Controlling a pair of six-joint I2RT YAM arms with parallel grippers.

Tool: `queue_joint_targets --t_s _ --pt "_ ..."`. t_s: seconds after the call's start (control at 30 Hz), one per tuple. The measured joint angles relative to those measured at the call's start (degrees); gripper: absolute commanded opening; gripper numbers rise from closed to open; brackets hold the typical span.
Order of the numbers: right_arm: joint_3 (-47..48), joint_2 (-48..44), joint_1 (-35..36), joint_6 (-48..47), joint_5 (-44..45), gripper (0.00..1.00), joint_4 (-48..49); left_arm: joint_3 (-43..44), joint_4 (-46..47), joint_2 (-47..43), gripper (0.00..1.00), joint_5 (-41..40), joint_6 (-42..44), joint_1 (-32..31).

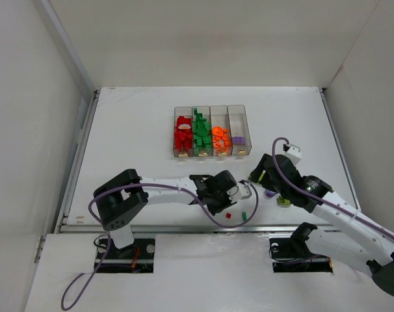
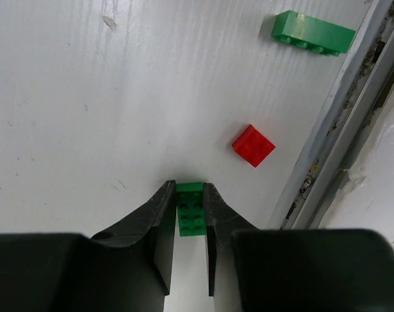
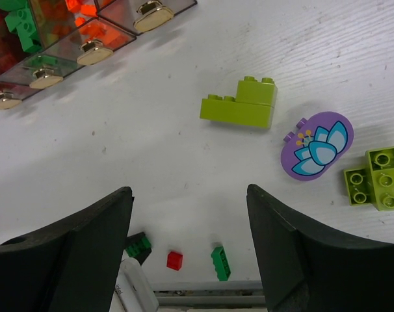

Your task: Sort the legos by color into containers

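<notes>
The small dark green brick in my left gripper will go up and away from my base next, over the container of green legos.
My left gripper (image 2: 190,190) is shut on a small dark green brick (image 2: 191,218) low over the table near its front edge. A red brick (image 2: 253,145) and a longer green brick (image 2: 312,32) lie just beyond it. From above, the left gripper (image 1: 222,194) is left of those two bricks (image 1: 229,215). My right gripper (image 3: 189,195) stands open above bare table, nothing between its fingers. A stepped lime brick (image 3: 239,107), a purple flower piece (image 3: 316,145) and another lime brick (image 3: 379,179) lie ahead of it. The containers (image 1: 236,120) stand in a row at mid-table, holding red, green, orange and purple legos.
The table's front rail (image 2: 327,136) runs close beside the red and green bricks. In the right wrist view the containers' ends (image 3: 116,29) with brass knobs sit at the upper left. White walls enclose the table on three sides.
</notes>
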Motion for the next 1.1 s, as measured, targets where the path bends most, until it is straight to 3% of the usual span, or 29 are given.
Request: queue_joint_targets --t_s 0.37,0.63,0.9,1.1 --pt "0.7 0.0 0.4 -0.4 0.5 0.75 -0.5 1.9 -4.1 0.5 0.00 -2.0 0.6 0.9" --pt "1.9 0.0 0.4 -1.2 0.8 0.75 -0.5 10.6 -9.1 0.0 0.00 -8.7 2.4 8.2" --pt "2.2 3.1 1.0 -2.4 -2.7 0.75 -0.7 22.6 1.1 -0.9 0.00 -22.2 4.7 14.1" --pt "2.8 3.7 1.1 -3.9 -4.0 0.75 -0.9 25.6 11.3 5.6 0.00 -28.9 6.5 19.8"
